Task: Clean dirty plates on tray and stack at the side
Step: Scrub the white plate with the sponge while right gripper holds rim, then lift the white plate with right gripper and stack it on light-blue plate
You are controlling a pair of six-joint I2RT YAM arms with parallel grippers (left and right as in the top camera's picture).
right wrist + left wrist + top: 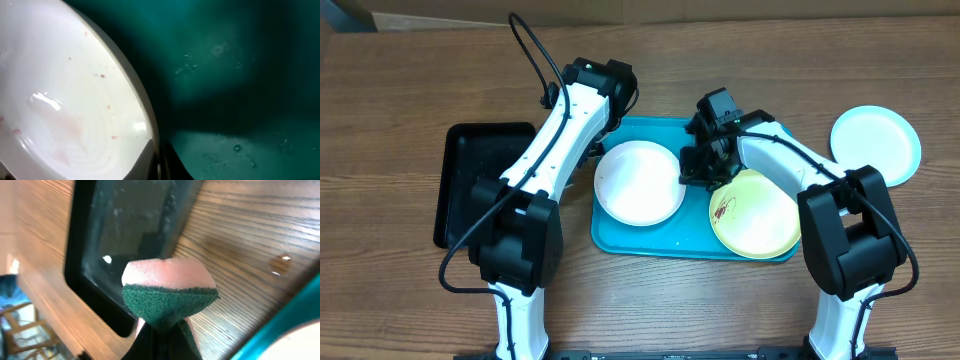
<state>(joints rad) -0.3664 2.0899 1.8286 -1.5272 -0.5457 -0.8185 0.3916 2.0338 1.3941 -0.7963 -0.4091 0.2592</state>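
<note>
The right gripper lifts next, crosses to the right in the overhead view, lowers onto the pale blue plate [876, 143] beside the tray and releases.
The turquoise tray [650, 245] holds the white plate [638, 182] on the left and the yellow-green plate [755, 215], which has dark-red smears, on the right. The pale blue plate [876, 143] lies on the table to the right of the tray. My right gripper [703, 170] is shut on the white plate's right rim. In the right wrist view the rim sits between the fingers [159, 162], and the plate [65, 100] shows faint red specks. My left gripper [162, 332] is shut on a pink and green sponge [169, 287] above the wood by the tray's left side.
A black tray [470, 180] lies left of the turquoise tray and also shows in the left wrist view [130, 225]. Water drops sit on the wood [280, 262] and on the turquoise tray floor [240, 75]. My right arm reaches over the tray's far half.
</note>
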